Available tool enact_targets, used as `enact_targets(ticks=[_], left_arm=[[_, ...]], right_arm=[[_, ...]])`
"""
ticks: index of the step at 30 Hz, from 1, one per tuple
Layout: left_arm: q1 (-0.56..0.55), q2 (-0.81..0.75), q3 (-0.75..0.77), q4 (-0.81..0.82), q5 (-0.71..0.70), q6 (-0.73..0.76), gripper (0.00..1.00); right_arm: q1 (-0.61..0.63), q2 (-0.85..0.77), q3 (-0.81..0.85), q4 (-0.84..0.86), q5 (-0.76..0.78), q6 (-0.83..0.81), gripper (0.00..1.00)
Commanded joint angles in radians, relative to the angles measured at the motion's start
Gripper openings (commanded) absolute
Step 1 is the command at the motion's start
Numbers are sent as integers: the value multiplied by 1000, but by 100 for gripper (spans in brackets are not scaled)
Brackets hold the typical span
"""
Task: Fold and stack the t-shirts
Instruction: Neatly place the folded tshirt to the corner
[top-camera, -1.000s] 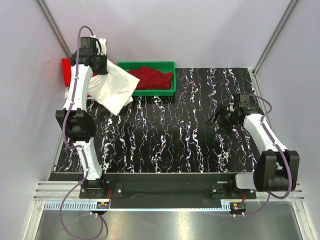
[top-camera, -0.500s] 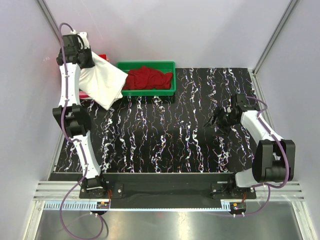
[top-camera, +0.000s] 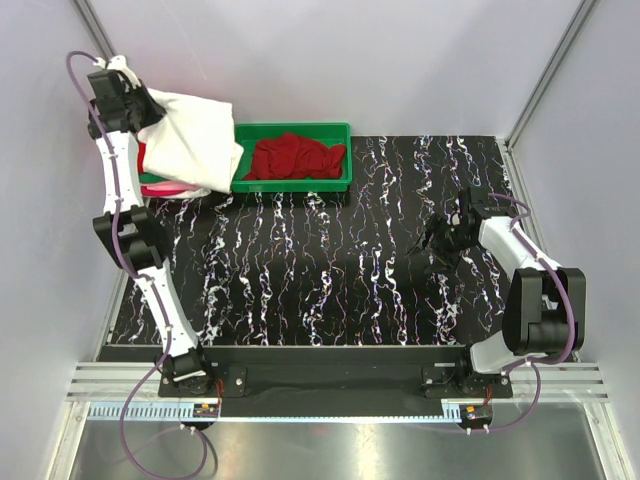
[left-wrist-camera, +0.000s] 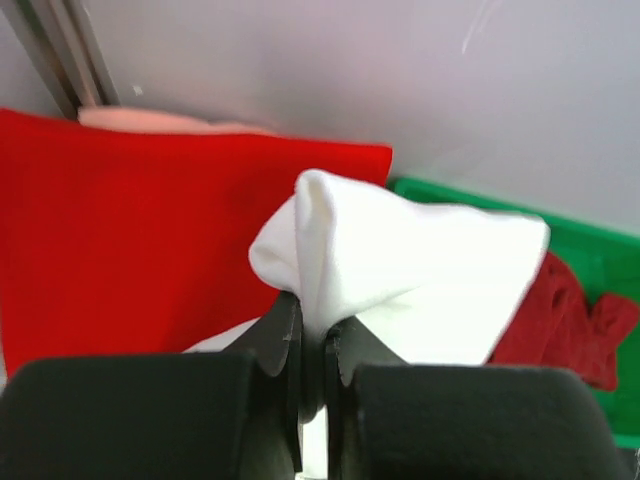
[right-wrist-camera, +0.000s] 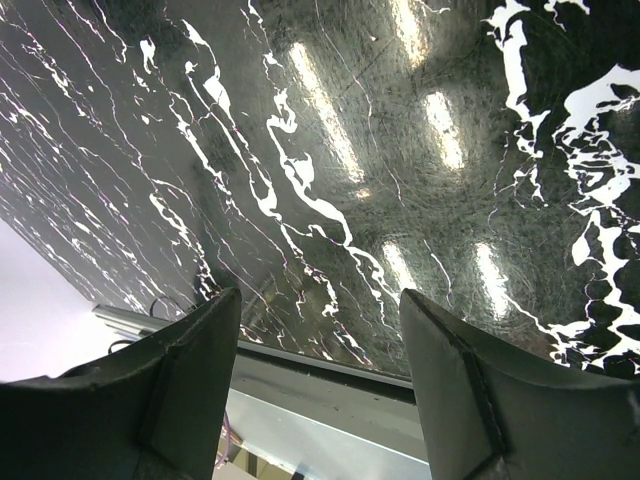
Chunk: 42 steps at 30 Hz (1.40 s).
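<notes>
The white t-shirt shifts toward the corner post next in my left gripper, then comes down onto the stack.
My left gripper is shut on a folded white t-shirt and holds it raised at the far left corner, over a stack with a red t-shirt and a pink one beneath. In the left wrist view the white cloth is pinched between the shut fingers. A crumpled dark red t-shirt lies in the green tray. My right gripper is open and empty above the right side of the mat, its fingers spread wide.
The black marbled mat covers the table. White walls and metal frame posts close in the far left corner near the left arm. The table's near edge rail shows in the right wrist view.
My left arm has swung the white t-shirt left and back, from beside the tray to over the stack in the far left corner. The right gripper has shifted slightly.
</notes>
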Motion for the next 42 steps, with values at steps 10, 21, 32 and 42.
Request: enact_targets(ticks=[10,21,32,42], left_arm=[[70,-18,113,254,56,-73,0],[114,2,118,263,-46,-70,0],[145,72,107,296,-118,-72,0],[140,233,118,407,-165,-72,33]], right_arm=[[4,27,41,24,9,-19,71],[4,50,48,26,4,-19,71],[4,73,48,32,0,-16,70],[4,104,54,37,-3,-17,70]])
